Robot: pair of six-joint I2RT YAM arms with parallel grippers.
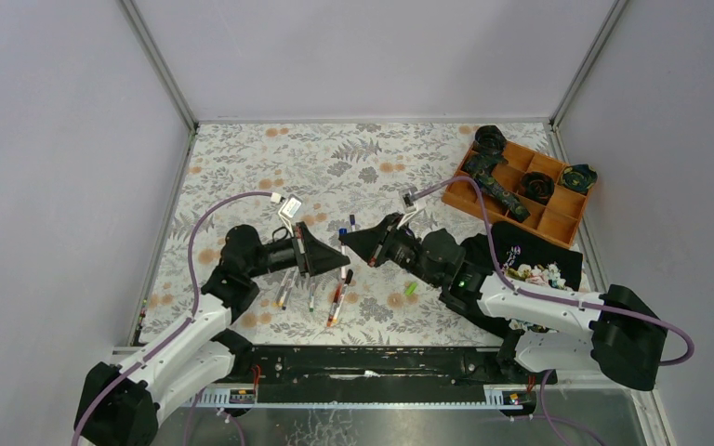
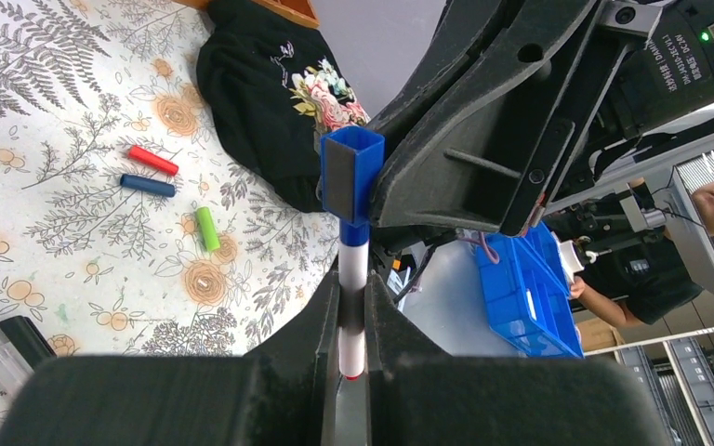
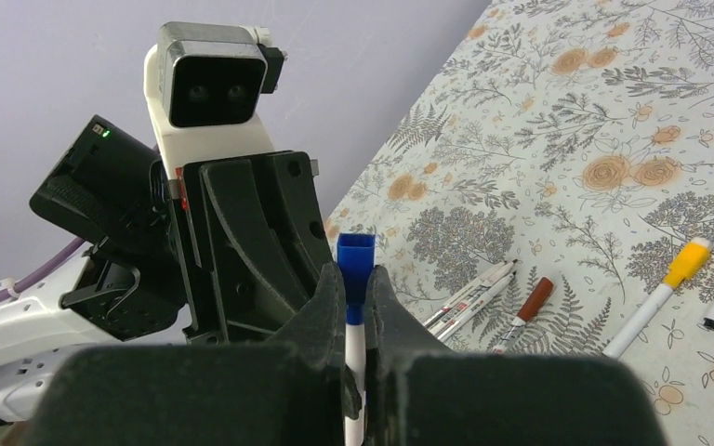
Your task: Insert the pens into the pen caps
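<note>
Next, my left gripper lowers the white pen toward the spot below it and releases it there. The black-capped pen on the floral mat (image 1: 349,277) (image 2: 26,338) lies at that spot.
My left gripper (image 1: 338,264) (image 2: 352,290) is shut on the white barrel of a pen (image 2: 353,279). My right gripper (image 1: 348,241) (image 3: 357,275) meets it at mid-table and is shut on a blue cap (image 3: 355,263) (image 2: 350,177). The cap sits over that pen's blue tip. Loose red (image 2: 153,160), blue (image 2: 147,185) and green (image 2: 206,229) (image 1: 410,289) caps lie on the floral mat. Several pens lie under the left arm (image 1: 311,294). In the right wrist view two white pens (image 3: 472,295), a brown-capped pen (image 3: 526,309) and a yellow-capped pen (image 3: 658,295) show.
An orange compartment tray (image 1: 559,221) with black objects stands at the back right. A black printed cloth (image 1: 535,249) (image 2: 260,102) lies beside the right arm. One pen (image 1: 139,321) lies at the mat's left edge. Grey walls close in the sides.
</note>
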